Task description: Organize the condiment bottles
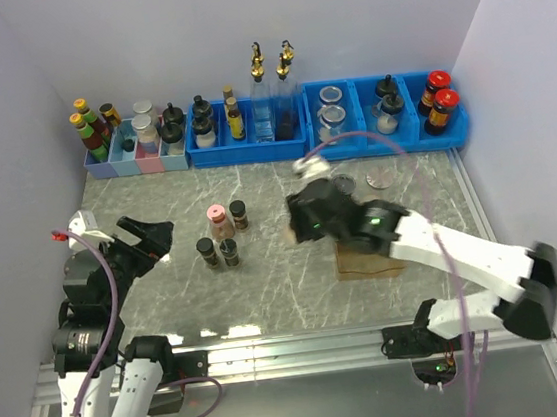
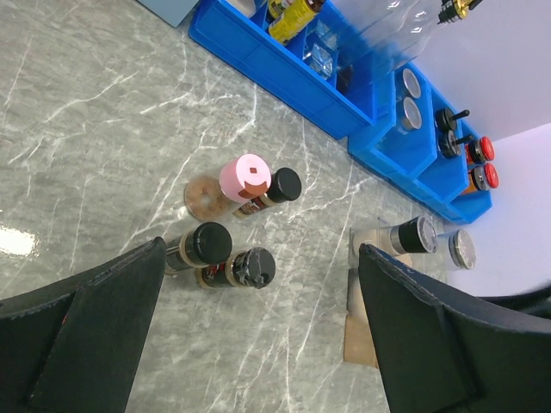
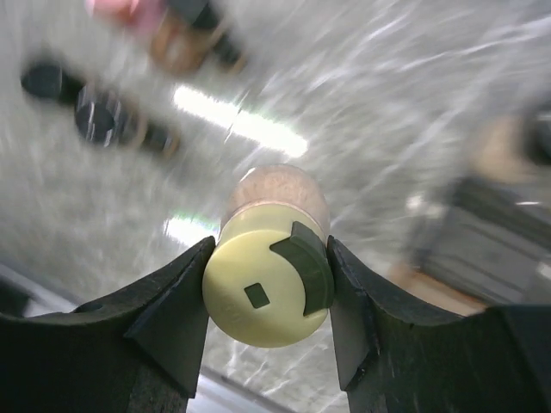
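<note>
The dark tray stands empty, so my right gripper will swing to the right in the top view, then move down into that tray to release the jar with the pale-yellow lid.
Four small spice jars stand together left of the table's middle: a pink-lidded jar (image 1: 219, 218) (image 2: 244, 179), a black-lidded jar (image 1: 239, 213) (image 2: 277, 187) beside it, and two more black-lidded jars (image 1: 207, 250) (image 1: 229, 251) in front. My right gripper (image 1: 301, 228) (image 3: 269, 258) is shut on a jar with a pale-yellow lid (image 3: 258, 301) and beige contents, held above the table just right of that group. My left gripper (image 1: 151, 241) (image 2: 262, 254) is open and empty, left of the group. Two more jars (image 2: 413, 234) (image 2: 461, 248) sit on the table further right, behind my right arm.
Blue bins (image 1: 389, 115) line the back wall and hold jars, four tall gold-spouted bottles (image 1: 273, 88) and red-capped sauce bottles (image 1: 437, 100). Small pastel bins (image 1: 137, 156) with bottles stand at the back left. A brown see-through bin stands under my right arm.
</note>
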Tool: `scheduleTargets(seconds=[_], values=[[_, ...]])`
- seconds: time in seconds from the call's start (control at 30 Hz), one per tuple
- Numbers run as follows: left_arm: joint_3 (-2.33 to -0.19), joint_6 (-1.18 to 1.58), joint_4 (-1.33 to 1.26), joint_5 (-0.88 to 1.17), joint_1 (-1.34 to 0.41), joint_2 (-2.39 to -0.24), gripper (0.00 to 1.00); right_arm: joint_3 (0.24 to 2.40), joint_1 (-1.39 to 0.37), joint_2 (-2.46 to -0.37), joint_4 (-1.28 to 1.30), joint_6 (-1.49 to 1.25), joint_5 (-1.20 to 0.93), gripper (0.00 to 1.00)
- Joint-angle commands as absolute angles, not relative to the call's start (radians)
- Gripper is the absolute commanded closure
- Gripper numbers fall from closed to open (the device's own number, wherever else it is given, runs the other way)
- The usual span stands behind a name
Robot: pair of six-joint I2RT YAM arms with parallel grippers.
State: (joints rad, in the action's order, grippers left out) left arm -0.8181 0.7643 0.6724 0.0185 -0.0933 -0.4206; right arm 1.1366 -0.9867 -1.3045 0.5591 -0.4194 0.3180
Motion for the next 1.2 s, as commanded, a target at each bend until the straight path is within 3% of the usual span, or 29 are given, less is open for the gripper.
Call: scheduleTargets(seconds=[0.0, 0.5, 1.17], values=[[-0.804, 0.767, 0.617, 0.026, -0.095, -0.425, 0.01, 1.082, -0.893, -1.183, 0.618, -0.459, 0.422, 1.0], [-0.822, 0.769, 0.615, 0.038, -0.095, -0.445, 0.01, 0.876, -0.456, -1.089, 0.572, -0.407, 0.39, 1.0], [-0.824, 0.775, 0.607, 0.057, -0.095, -0.457, 0.01, 0.831, -0.327, -1.229, 0.522, -0.457, 0.38, 1.0]])
